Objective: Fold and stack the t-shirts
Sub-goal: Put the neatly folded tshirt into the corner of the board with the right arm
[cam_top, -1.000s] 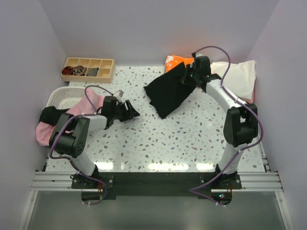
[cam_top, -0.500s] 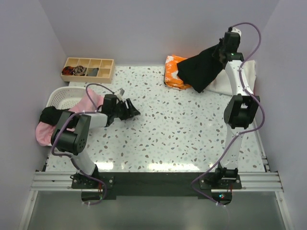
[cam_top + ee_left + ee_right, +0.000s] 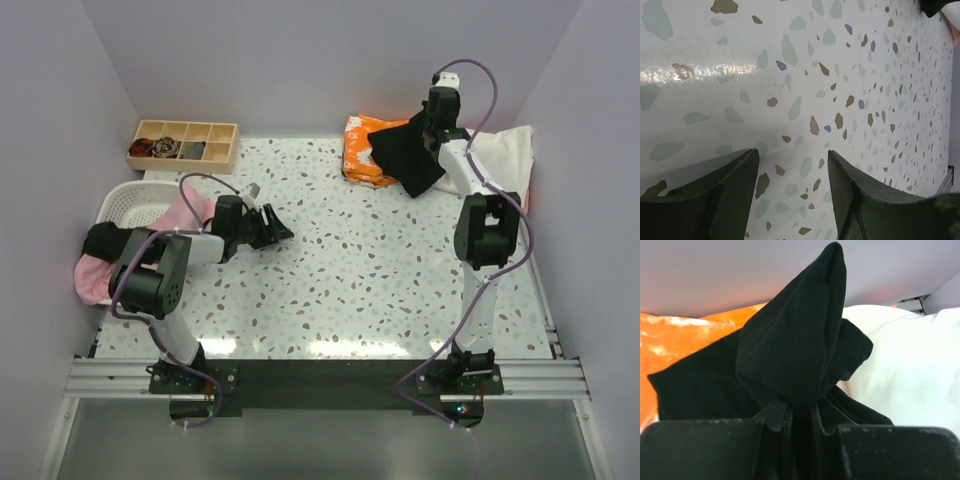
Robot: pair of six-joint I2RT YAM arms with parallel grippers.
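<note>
The cream t-shirt [image 3: 500,160] is below my right gripper, to its right in the top view. My right gripper moves down that way next, draws the black t-shirt [image 3: 408,155] off the orange t-shirt and releases.
My right gripper [image 3: 428,130] is shut on the black t-shirt [image 3: 408,155] at the back right. The shirt hangs bunched over the orange white-blotched t-shirt [image 3: 362,150] and beside the cream t-shirt [image 3: 500,160]. In the right wrist view the black t-shirt [image 3: 790,360] rises from the gripper [image 3: 801,415], with the orange t-shirt [image 3: 670,340] on the left and the cream t-shirt [image 3: 910,360] on the right. My left gripper [image 3: 272,230] is open and empty, low over the table [image 3: 360,270]; it also shows in the left wrist view [image 3: 792,165]. A pink t-shirt [image 3: 175,225] hangs over the basket.
A white slotted basket [image 3: 125,205] stands at the left edge, with pink and black cloth [image 3: 100,240] spilling from it. A wooden compartment tray [image 3: 185,143] stands at the back left. Walls close in the table at the back and both sides.
My right gripper has carried the black t-shirt from the middle of the table up and back, and now holds it over the orange and cream shirts. The left arm has hardly moved.
</note>
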